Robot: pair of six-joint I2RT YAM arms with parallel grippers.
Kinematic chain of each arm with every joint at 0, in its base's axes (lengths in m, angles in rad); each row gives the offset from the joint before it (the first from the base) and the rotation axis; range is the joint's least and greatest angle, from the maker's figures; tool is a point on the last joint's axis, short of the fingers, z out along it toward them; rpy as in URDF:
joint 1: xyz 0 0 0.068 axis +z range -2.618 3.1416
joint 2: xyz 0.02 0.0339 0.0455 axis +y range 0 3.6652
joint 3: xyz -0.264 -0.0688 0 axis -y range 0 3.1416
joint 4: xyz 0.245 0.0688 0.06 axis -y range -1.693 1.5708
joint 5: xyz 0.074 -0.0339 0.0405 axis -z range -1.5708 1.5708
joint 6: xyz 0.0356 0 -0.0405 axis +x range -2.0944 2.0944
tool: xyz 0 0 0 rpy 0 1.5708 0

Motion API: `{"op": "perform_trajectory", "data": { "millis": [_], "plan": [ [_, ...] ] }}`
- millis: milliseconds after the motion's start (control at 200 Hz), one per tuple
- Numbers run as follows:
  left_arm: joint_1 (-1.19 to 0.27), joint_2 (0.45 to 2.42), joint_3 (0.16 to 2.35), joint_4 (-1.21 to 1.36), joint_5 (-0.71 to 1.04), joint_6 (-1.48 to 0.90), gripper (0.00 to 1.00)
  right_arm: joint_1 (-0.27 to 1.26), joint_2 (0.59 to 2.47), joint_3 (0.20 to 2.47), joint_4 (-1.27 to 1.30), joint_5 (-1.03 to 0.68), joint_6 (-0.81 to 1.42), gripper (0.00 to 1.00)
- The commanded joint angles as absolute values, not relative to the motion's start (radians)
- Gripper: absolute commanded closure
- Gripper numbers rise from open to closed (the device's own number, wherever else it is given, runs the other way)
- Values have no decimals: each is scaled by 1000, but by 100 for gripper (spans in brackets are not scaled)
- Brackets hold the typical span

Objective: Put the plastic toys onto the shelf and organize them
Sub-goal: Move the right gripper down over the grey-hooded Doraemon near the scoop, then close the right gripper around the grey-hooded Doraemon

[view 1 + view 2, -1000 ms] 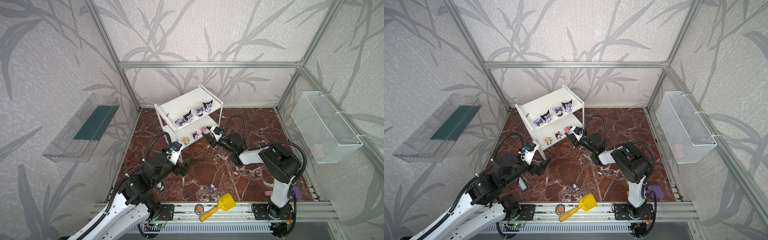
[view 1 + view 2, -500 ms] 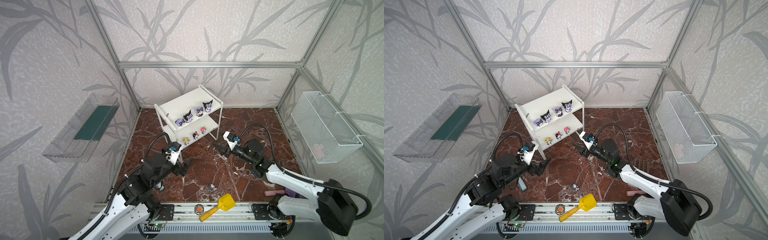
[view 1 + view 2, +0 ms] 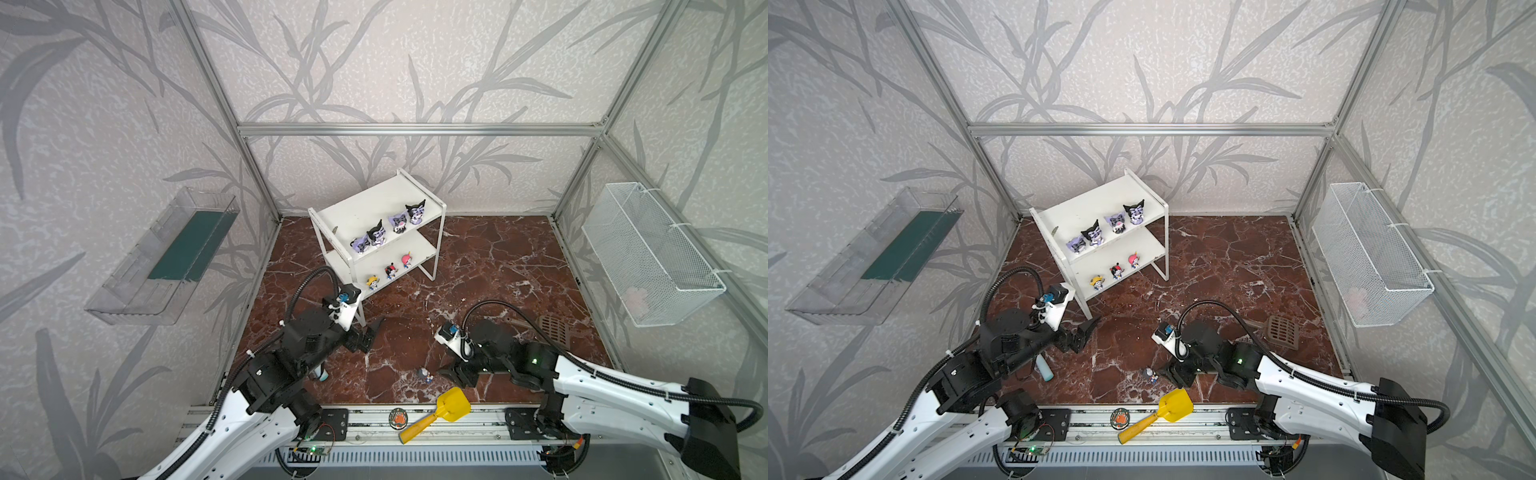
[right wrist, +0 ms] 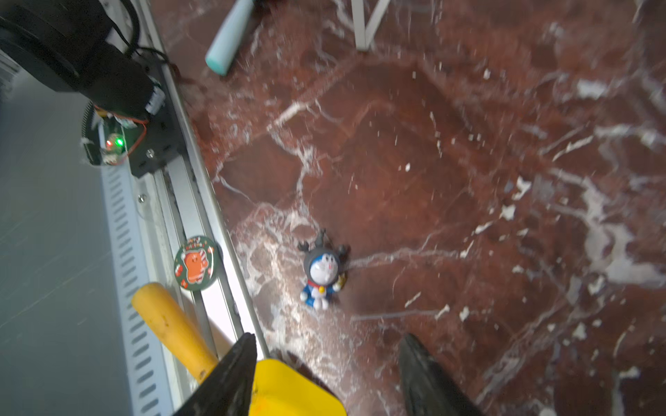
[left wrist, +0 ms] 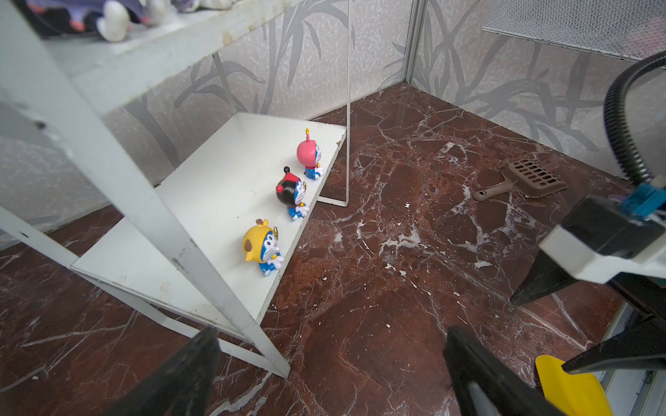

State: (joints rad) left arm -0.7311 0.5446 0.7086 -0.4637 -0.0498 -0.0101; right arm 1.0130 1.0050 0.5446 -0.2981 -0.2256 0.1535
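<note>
The grey-headed toy still lies on the floor below my right gripper, past the yellow scoop. The gripper lowers its fingers across to it next and closes around the toy's head [image 3: 422,372] [image 4: 321,262].
The white two-tier shelf [image 3: 357,210] stands at the back of the floor. Several purple-and-black plastic toys [image 3: 376,235] line its top board. A yellow-headed toy [image 3: 372,282], a red-black one [image 3: 390,271] and a pink one [image 3: 406,259] stand on the lower board [image 5: 216,201]. A grey-headed toy [image 3: 424,375] [image 4: 322,268] lies on its back on the floor near the front rail. My right gripper [image 3: 446,372] [image 4: 328,338] is open just short of it, with nothing between the fingers. My left gripper [image 3: 372,332] [image 5: 331,335] hangs wide open and empty by the shelf's front leg.
A yellow scoop [image 3: 451,405] with an orange handle lies on the front rail, right under my right fingers. A teal cylinder [image 3: 322,374] lies beneath the left arm. A brown slotted scoop [image 3: 552,328], a round badge [image 3: 399,417], a wire basket [image 3: 652,257] and a clear wall tray [image 3: 166,257] are around.
My right gripper has left the pink toy on the lower board and swung back from the shelf down to the front floor beside the grey-headed toy. The left arm has stayed still.
</note>
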Motion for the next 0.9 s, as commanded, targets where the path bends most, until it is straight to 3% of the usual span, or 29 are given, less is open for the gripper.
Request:
{"op": "perform_trajectory", "data": {
  "millis": [0, 245, 365, 470, 895],
  "plan": [
    [-727, 534, 702, -485, -39, -10, 1, 1017, 1076, 608, -438, -278, 196, 38],
    [-728, 539, 697, -503, -8, -11, 1, 1018, 1325, 726, -417, -337, 148, 45],
    [-727, 602, 725, -560, 214, 17, 1, 1017, 1417, 769, -402, -352, 134, 46],
    [-734, 686, 750, -608, 287, 14, 1, 1017, 1456, 784, -377, -371, 134, 46],
    [-781, 765, 750, -626, 338, 23, 1, 980, 1580, 824, -330, -414, 116, 46]
  ]
}}
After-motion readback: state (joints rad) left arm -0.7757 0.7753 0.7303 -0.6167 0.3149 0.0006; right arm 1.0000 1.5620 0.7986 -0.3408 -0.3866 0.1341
